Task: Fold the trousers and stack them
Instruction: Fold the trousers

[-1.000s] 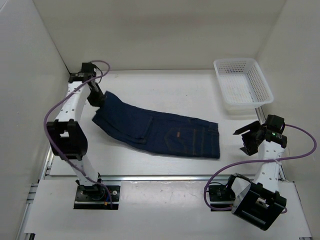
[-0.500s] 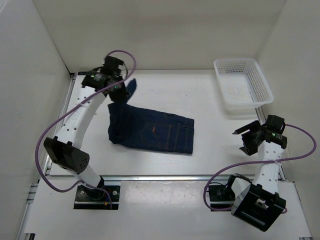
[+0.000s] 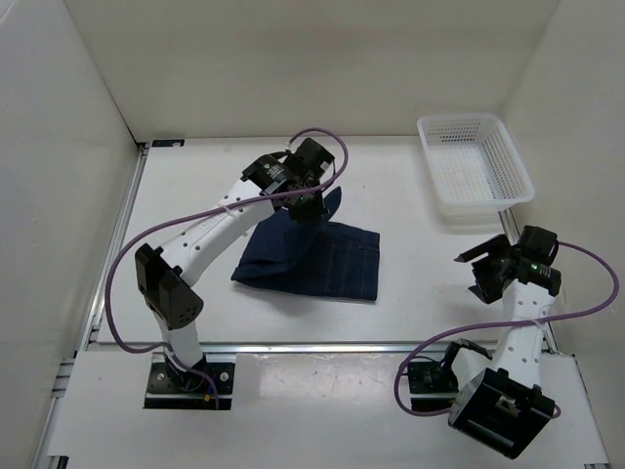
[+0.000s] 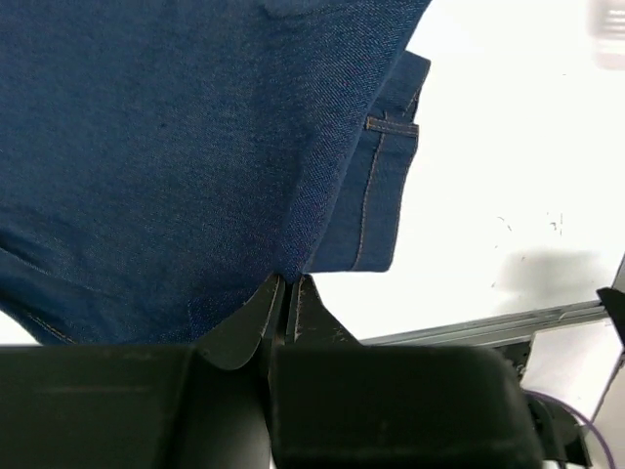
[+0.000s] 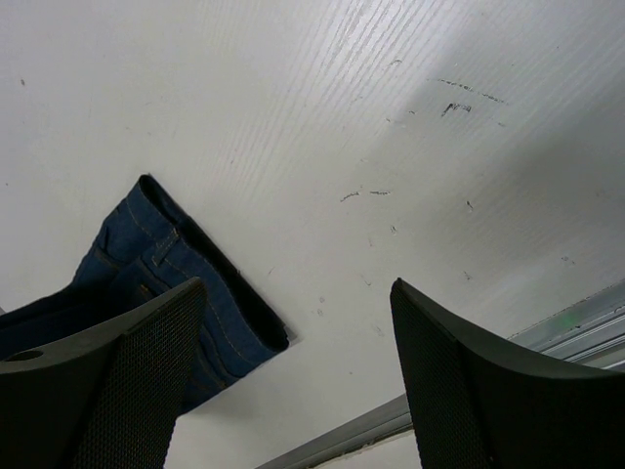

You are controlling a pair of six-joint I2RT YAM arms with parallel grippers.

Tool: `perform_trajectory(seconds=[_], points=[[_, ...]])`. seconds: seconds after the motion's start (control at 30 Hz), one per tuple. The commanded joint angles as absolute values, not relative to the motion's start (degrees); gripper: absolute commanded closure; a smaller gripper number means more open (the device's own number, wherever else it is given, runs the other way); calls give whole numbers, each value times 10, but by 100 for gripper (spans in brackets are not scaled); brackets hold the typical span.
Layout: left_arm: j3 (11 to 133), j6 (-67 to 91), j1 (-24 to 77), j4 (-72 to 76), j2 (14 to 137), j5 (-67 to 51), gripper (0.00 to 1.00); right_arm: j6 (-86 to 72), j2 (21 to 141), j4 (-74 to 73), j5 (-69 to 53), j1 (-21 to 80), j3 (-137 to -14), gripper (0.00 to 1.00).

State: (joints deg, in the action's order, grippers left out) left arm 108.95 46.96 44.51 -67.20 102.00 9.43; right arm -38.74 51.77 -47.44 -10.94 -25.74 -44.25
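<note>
The flat part's far corner [image 3: 372, 237] [image 4: 412, 76] is uncovered, below the robot's left gripper and to its right in the top view, so the left gripper will next bring the fold of the trousers down there and let go.
The dark navy trousers [image 3: 322, 262] lie part-folded in the middle of the table. My left gripper [image 3: 312, 207] is shut on a lifted fold of the trousers [image 4: 176, 156] and holds it above their far edge, over the flat part. In the left wrist view the left gripper [image 4: 286, 283] pinches denim between closed jaws. My right gripper [image 3: 480, 274] is open and empty, to the right of the trousers near the table's right side. A corner of the trousers [image 5: 166, 283] shows between its fingers [image 5: 127, 381] in the right wrist view.
A white mesh basket [image 3: 474, 166] stands at the back right corner. White walls enclose the table on the left, back and right. A metal rail [image 3: 322, 345] runs along the table's front edge.
My left gripper has carried the trouser legs from the far left rightward over the waist part, so the trousers now lie shorter and doubled. The right arm has stayed still.
</note>
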Motion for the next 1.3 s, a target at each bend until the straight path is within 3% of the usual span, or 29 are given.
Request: perform_trajectory(seconds=[0.0, 0.43, 0.57, 0.67, 0.73, 0.83, 0.87, 0.97, 1.13, 1.27], points=[[1116, 511, 465, -645, 1029, 108, 90, -378, 511, -477, -123, -254, -454, 19], [1189, 579, 524, -592, 1134, 104, 90, -378, 511, -483, -113, -254, -454, 19], [1269, 499, 537, -572, 1241, 18, 58, -378, 511, -483, -113, -254, -454, 19], [1374, 455, 532, -667, 1293, 7, 56, -366, 511, -483, -106, -254, -454, 19], [1329, 435, 519, -668, 1256, 32, 56, -360, 511, -483, -106, -249, -454, 19], [1237, 422, 484, -637, 1167, 39, 61, -328, 511, -442, -184, -227, -440, 38], [1217, 422, 473, -637, 1147, 44, 61, -306, 511, -413, -216, -207, -439, 48], [1159, 411, 424, -651, 1083, 53, 61, -266, 534, -398, -271, -133, -442, 49], [1102, 388, 360, -671, 1002, 83, 61, -270, 598, -368, -242, 41, -476, 32], [1091, 375, 321, -689, 979, 90, 61, -306, 678, -341, -150, 165, -502, 28]])
